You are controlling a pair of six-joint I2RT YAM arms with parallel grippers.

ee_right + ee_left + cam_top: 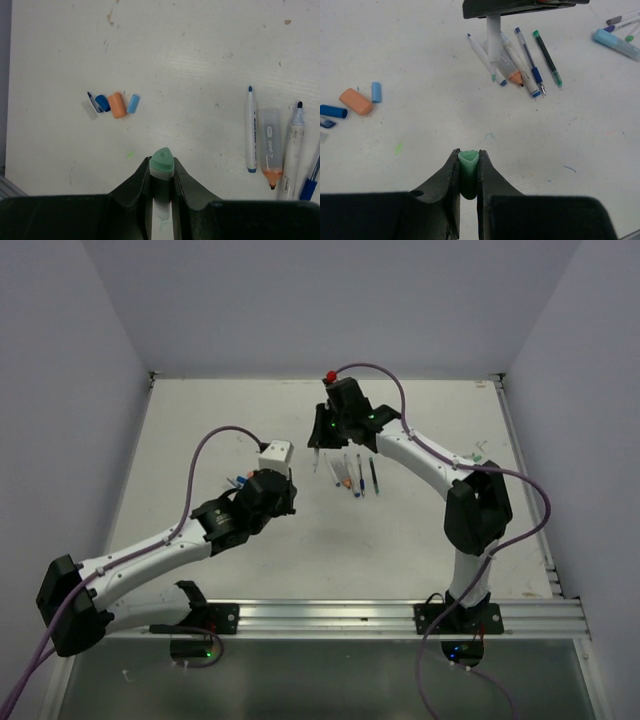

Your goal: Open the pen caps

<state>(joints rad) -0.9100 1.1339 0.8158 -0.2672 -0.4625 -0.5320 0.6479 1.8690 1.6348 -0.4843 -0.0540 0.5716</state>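
Note:
The loose caps are left of my left gripper in the top view, so it will next swing there and down beside the clear cap (pixel 222 484).
My left gripper (pixel 468 157) is shut on a green pen cap (pixel 468 172), held well above the table. My right gripper (pixel 162 167) is shut on a whitish pen (pixel 162 162) with a green end. In the left wrist view that pen (pixel 493 45) hangs upright with its green tip bare. Several uncapped pens (pixel 520 65) lie in a row under it, also visible as pens (pixel 350 475) from above. Loose caps lie to the left: an orange cap (pixel 356 101), a light blue cap (pixel 376 92) and a dark blue cap (pixel 333 111).
A light blue highlighter (pixel 617 44) and more pens (pixel 622 20) lie at the far right. White enclosure walls surround the table (pixel 200 420). A metal rail (pixel 400 615) with the arm bases runs along the near edge.

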